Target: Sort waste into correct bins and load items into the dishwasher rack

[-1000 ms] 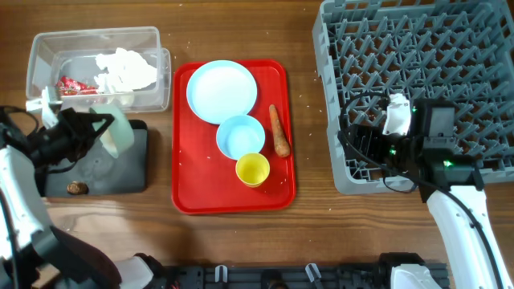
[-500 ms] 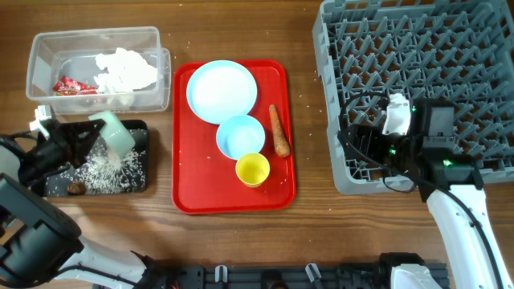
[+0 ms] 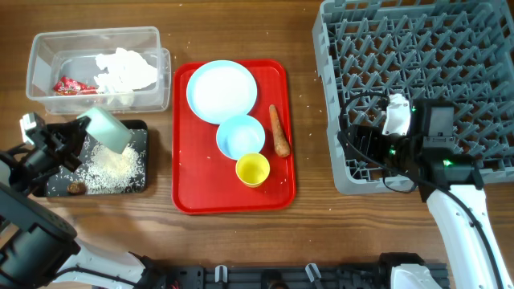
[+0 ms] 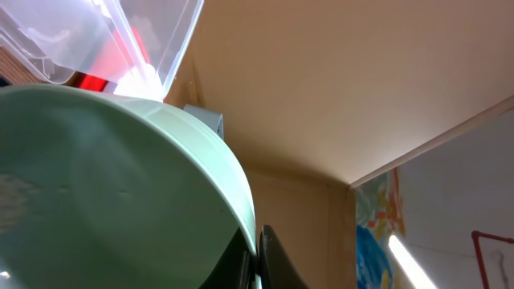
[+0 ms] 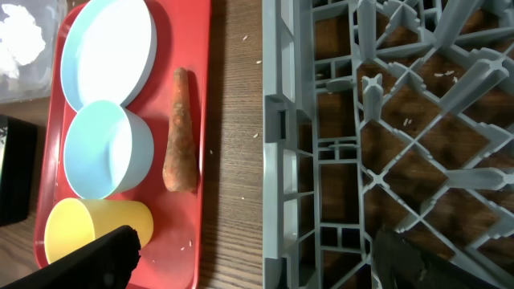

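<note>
My left gripper lifts over the red tray's near corner (image 3: 198,177) next, bare by the black tray (image 3: 138,181). Then it lowers the bowl upright and releases the bowl's rim.
My left gripper (image 3: 80,135) is shut on the rim of a pale green bowl (image 3: 107,128), held tilted over the black tray (image 3: 138,181). In the left wrist view the bowl (image 4: 104,193) fills the lower left of the frame, its rim pinched between the fingers (image 4: 269,261). White rice (image 3: 112,167) and a brown lump (image 3: 76,188) lie in that tray. The clear tub (image 3: 152,36) holds tissue (image 3: 124,68) and a red wrapper (image 3: 68,84). The plate (image 3: 222,91), second bowl (image 3: 240,136), yellow cup (image 3: 252,169) and carrot (image 3: 278,131) lie on the red tray. My right gripper (image 3: 365,152) stands open at the rack's (image 3: 418,72) front-left corner.
The red tray (image 3: 186,197) lies between the bins and the rack. A few rice grains are scattered on the wooden table (image 3: 309,209). The right wrist view shows the rack wall (image 5: 277,128) beside the red tray's edge (image 5: 205,80).
The left gripper tipped the bowl and drew left; rice now lies heaped in the black tray. The right arm has not moved.
</note>
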### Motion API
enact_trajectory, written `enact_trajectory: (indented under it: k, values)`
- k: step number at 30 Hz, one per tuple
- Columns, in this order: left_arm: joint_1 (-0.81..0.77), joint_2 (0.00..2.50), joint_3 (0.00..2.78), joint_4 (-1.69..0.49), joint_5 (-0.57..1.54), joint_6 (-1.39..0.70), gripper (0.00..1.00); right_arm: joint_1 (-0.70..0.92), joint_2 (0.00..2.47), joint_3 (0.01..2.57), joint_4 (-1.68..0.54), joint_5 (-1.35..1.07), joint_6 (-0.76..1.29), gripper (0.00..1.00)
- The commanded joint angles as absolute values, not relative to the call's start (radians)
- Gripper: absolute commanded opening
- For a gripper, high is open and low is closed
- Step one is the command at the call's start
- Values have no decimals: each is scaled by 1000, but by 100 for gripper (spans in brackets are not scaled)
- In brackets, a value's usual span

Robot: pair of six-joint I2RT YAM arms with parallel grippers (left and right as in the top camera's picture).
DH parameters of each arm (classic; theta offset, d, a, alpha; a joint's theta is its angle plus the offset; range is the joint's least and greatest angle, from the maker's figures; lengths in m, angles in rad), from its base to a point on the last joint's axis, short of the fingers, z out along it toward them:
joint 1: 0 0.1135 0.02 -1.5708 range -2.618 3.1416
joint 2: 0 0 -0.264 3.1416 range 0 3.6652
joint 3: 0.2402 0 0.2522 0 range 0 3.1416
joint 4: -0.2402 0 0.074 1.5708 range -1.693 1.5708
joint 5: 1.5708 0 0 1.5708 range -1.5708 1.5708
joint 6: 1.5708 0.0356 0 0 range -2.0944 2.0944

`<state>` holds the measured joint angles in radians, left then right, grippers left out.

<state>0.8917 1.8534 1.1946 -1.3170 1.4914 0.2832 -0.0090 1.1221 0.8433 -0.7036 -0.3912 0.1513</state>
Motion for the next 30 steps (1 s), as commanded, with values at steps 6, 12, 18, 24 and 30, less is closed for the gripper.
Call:
enact_trajectory:
  k: [6, 12, 18, 24, 30]
  values:
    - [935, 1859, 1208, -1401, 1443, 422, 4, -9, 1129, 862, -716, -381, 134, 96]
    - [926, 1857, 1208, -1509, 1442, 612, 4, -9, 1129, 862, -715, -381, 135, 96]
    - [862, 1806, 1207, -1687, 1447, 831, 4, -9, 1129, 862, -717, -393, 142, 96]
    - [791, 1750, 1208, -1684, 1486, 890, 4, -9, 1129, 862, -706, -393, 142, 96]
    - [622, 1748, 1236, -1684, 1510, 913, 4, -9, 1129, 862, -704, -392, 142, 96]
